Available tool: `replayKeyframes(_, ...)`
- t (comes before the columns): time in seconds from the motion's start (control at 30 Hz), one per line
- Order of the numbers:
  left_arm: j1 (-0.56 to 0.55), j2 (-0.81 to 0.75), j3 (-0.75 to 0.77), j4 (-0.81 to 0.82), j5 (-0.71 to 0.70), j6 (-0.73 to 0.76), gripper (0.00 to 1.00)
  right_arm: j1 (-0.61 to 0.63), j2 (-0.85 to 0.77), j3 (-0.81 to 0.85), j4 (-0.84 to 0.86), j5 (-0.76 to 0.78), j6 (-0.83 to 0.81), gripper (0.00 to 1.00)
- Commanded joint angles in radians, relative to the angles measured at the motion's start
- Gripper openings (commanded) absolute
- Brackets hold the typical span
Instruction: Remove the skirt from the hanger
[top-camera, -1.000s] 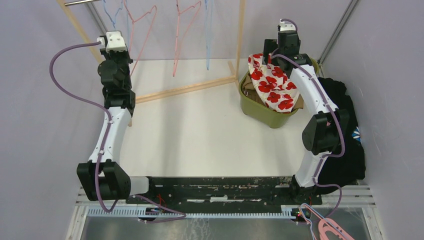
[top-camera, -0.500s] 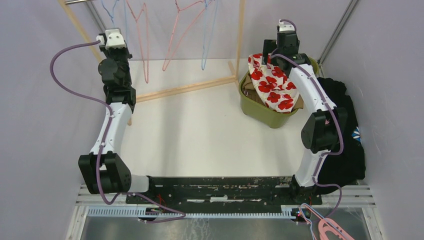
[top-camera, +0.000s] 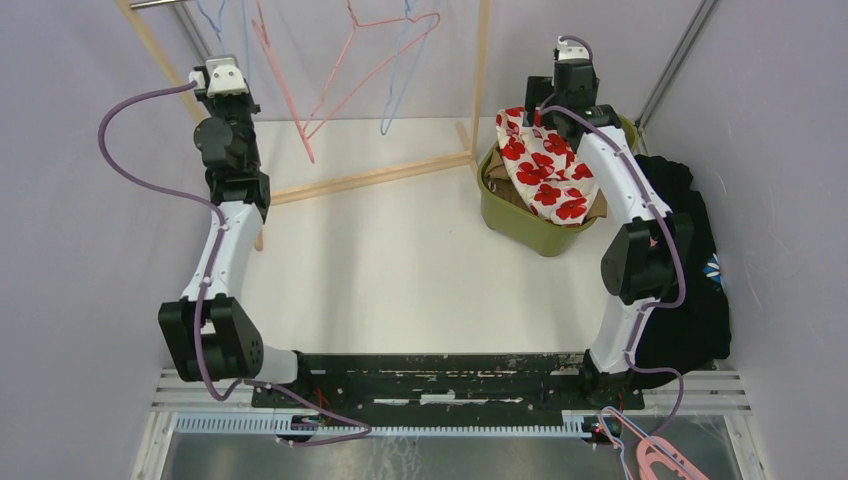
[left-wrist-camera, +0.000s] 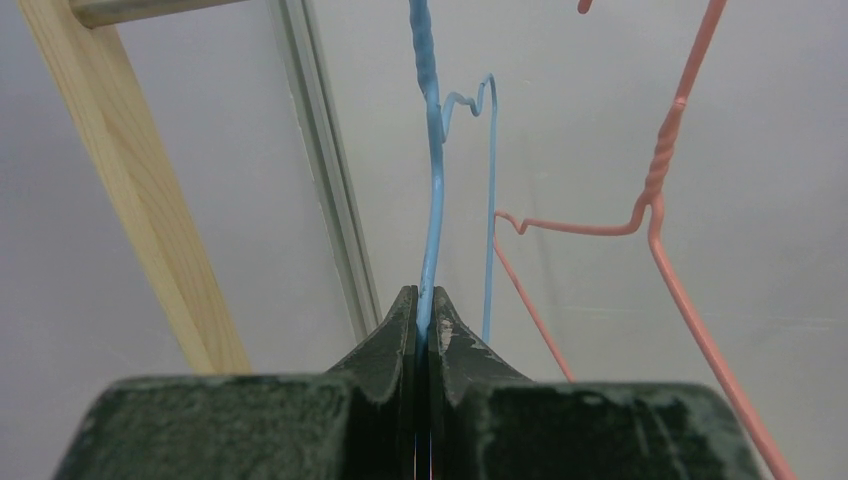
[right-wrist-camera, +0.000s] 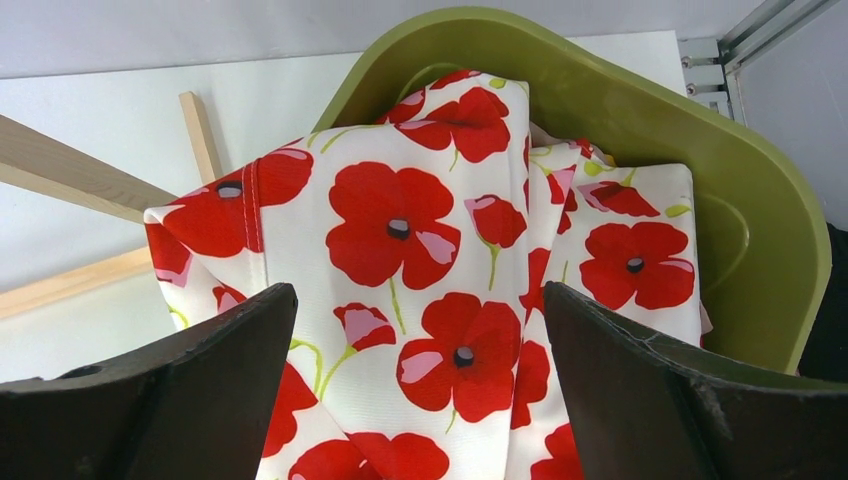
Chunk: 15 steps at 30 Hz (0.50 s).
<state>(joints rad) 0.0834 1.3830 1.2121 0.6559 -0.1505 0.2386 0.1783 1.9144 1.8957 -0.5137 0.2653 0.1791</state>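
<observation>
My left gripper moves slightly outward toward the rack's wooden side post next and releases the wire, since the blue hanger (left-wrist-camera: 432, 200) hangs bare.
The skirt (top-camera: 545, 165), white with red poppies, lies bunched in an olive-green bin (top-camera: 515, 225), off any hanger. My right gripper (right-wrist-camera: 420, 300) hovers just above the skirt (right-wrist-camera: 440, 230) with its jaws wide open and nothing between them. In the left wrist view my left gripper (left-wrist-camera: 425, 312) is shut on the wire of a bare blue hanger (left-wrist-camera: 432, 200) that hangs from the rack. In the top view the left arm reaches up to the rack's back left corner, and its fingertips are hidden under the wrist.
A wooden clothes rack (top-camera: 370, 178) stands at the back with bare pink hangers (top-camera: 330, 90) and another blue hanger (top-camera: 400, 90) swinging on it. A black garment (top-camera: 690, 260) lies at the right wall. Pink hangers (top-camera: 660, 460) lie below the right arm's base.
On the rack, the right-hand bare pink hanger and the blue one beside it have swung to the left, and the left-hand pink one to the right. My left arm has shifted slightly left. The right arm has stayed still.
</observation>
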Motion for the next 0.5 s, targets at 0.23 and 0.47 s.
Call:
replayKeyframes(0.23, 0.047, 0.133, 0.137, 0.073, -0.005, -0.063, 0.03, -0.011, 0.013, 0.057, 0.031, -0.023, 0.014, 1.00)
replayKeyframes(0.47, 0.064, 0.192, 0.171, -0.001, -0.041, -0.098, 0.03, -0.016, 0.017, 0.052, 0.033, -0.035, 0.023, 1.00)
